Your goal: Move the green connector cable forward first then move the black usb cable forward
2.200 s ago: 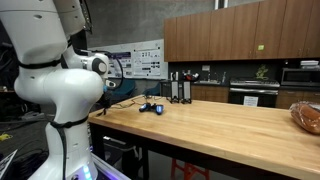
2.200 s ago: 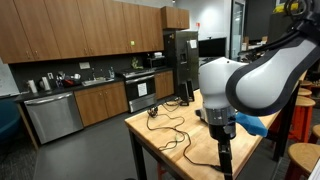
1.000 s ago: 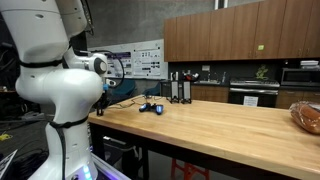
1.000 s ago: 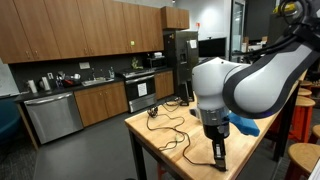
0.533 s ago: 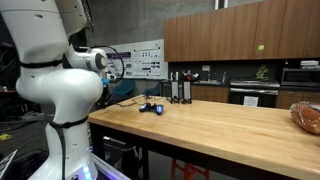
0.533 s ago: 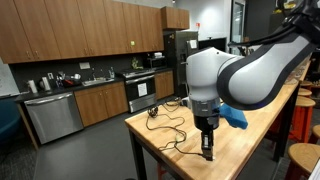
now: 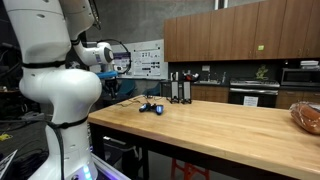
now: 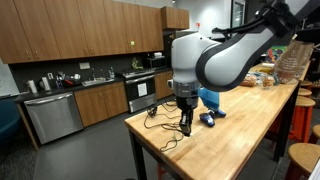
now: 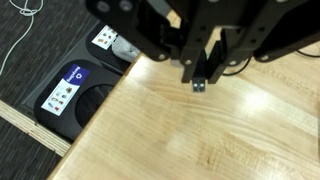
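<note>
I need to move my gripper outward next, low over the table, and let go of the black usb cable near the table's far end, which lies outward of my gripper.
My gripper [image 9: 200, 72] points down over the wooden table [image 9: 200, 140] near its edge, jaws shut on a small metal-faced plug [image 9: 200, 85]. A thin black lead [image 9: 243, 66] trails from it, so this looks like the black usb cable. In an exterior view the gripper [image 8: 186, 128] hangs just above the tabletop among loose dark cables [image 8: 160, 126] at the table's end. I can pick out a green connector in an exterior view, on the table among the cables just left of the gripper.
A blue object [image 8: 208, 118] lies on the table just behind the gripper, also seen in an exterior view as the blue object [image 7: 150, 107]. Black upright items [image 7: 178, 88] stand further back. A black recycling bin with a blue label [image 9: 75, 92] sits on the floor beyond the table edge.
The arm has swung along the table toward the cable pile and risen slightly. The jaws have shut on the plug.
</note>
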### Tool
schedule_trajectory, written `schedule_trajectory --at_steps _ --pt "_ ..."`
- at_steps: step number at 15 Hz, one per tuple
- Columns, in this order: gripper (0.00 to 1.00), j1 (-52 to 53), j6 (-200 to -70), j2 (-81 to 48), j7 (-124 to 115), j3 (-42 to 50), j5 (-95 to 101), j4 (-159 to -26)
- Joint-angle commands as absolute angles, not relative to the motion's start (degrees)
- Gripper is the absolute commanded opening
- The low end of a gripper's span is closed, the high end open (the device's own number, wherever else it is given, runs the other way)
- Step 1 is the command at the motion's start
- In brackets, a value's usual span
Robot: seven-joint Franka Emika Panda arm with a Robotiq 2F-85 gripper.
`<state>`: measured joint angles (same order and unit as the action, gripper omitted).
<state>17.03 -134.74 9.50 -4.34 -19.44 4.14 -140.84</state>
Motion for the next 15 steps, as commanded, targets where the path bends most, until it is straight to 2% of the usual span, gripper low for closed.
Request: schedule_trajectory --at_steps 1,8,15 --pt "0.05 15.7 -133.8 -0.9 -8.0 -19.5 9.3 -131.1" --pt "0.05 18.9 -130.7 -18.4 -15.7 -15.0 17.1 -111.9" --pt "0.05 23.1 -124.8 -21.9 -20.5 -9.6 21.2 -102.7"
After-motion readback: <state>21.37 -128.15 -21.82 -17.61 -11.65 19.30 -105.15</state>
